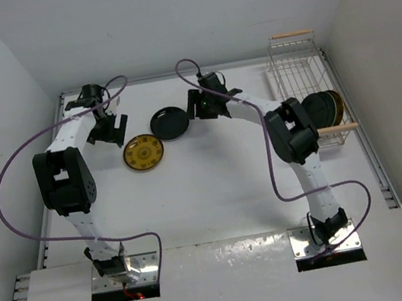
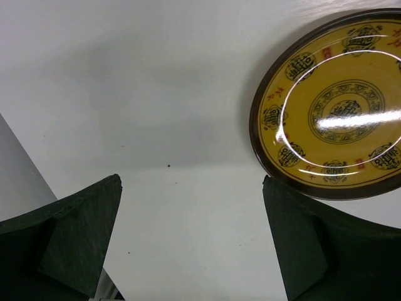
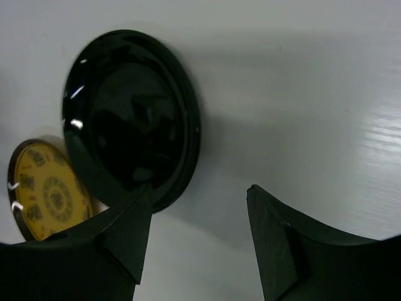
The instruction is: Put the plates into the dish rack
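My right gripper should move down next, turning slightly, toward the black plate and onto the black plate's rim facing the rack. That rim is beside the gap between my open fingers.
A glossy black plate (image 1: 169, 122) (image 3: 128, 119) lies flat on the table, with a yellow patterned plate (image 1: 143, 152) (image 2: 332, 103) (image 3: 47, 191) to its left. My right gripper (image 1: 195, 107) (image 3: 200, 194) hovers open just right of the black plate, holding nothing. Beside the yellow plate's upper left edge my left gripper (image 1: 107, 129) (image 2: 191, 182) stands wide open over bare table. The white wire dish rack (image 1: 298, 72) sits at the right with wooden handles. Black and yellow plates (image 1: 325, 108) stand at its near end, partly hidden behind my right arm.
White walls close in the table on the left, back and right. A metal rail (image 1: 377, 167) runs along the right edge. Purple cables (image 1: 7, 191) loop from both arms.
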You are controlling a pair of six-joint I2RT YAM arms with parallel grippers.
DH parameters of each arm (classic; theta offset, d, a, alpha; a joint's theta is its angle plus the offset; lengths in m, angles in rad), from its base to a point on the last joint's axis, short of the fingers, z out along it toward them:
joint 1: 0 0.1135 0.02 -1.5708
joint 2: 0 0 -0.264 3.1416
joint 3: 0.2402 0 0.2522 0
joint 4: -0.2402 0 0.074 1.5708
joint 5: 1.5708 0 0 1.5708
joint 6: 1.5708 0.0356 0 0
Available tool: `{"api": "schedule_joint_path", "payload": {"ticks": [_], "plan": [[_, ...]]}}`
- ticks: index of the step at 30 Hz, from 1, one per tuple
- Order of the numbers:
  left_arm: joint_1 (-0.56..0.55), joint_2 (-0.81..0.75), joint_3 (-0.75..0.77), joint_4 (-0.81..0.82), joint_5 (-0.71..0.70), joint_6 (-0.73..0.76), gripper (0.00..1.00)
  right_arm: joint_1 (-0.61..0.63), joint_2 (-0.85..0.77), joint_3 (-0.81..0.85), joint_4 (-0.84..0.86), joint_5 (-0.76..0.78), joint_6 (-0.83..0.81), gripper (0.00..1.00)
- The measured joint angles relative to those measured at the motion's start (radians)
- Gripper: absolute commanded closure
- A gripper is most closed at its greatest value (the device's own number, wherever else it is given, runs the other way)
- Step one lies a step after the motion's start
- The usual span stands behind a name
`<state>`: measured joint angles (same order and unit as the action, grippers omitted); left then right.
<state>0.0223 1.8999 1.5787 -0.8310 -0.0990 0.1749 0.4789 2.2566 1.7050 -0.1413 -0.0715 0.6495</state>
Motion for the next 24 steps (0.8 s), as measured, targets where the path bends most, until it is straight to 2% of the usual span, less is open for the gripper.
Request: {"api": "schedule_joint_path", "payload": {"ticks": [4, 6, 8, 16, 17, 19, 21, 24], "plan": [[0.012, 0.000, -0.002, 0.001, -0.002, 0.000, 0.01, -0.002, 0.130, 0.066, 0.013, -0.028, 0.145, 0.42], [0.012, 0.000, -0.002, 0.002, -0.002, 0.000, 0.01, -0.002, 0.137, 0.091, 0.013, -0.021, 0.205, 0.44], [0.012, 0.000, -0.002, 0.002, -0.001, 0.000, 0.01, 0.001, 0.137, 0.095, 0.024, -0.009, 0.279, 0.50], [0.012, 0.000, -0.002, 0.002, 0.003, 0.001, 0.01, 0.042, 0.201, 0.136, 0.037, 0.011, 0.437, 0.63], [0.012, 0.000, -0.002, 0.002, 0.004, 0.001, 0.01, 0.048, 0.203, 0.136, 0.034, 0.016, 0.458, 0.65], [0.012, 0.000, -0.002, 0.002, 0.005, 0.001, 0.01, 0.055, 0.206, 0.136, 0.031, 0.024, 0.488, 0.79], [0.012, 0.000, -0.002, 0.002, 0.006, 0.002, 0.01, 0.059, 0.212, 0.135, 0.024, 0.030, 0.514, 1.00], [0.013, 0.000, -0.002, 0.002, 0.006, 0.004, 0.01, 0.060, 0.215, 0.121, 0.045, 0.029, 0.537, 1.00]]}}
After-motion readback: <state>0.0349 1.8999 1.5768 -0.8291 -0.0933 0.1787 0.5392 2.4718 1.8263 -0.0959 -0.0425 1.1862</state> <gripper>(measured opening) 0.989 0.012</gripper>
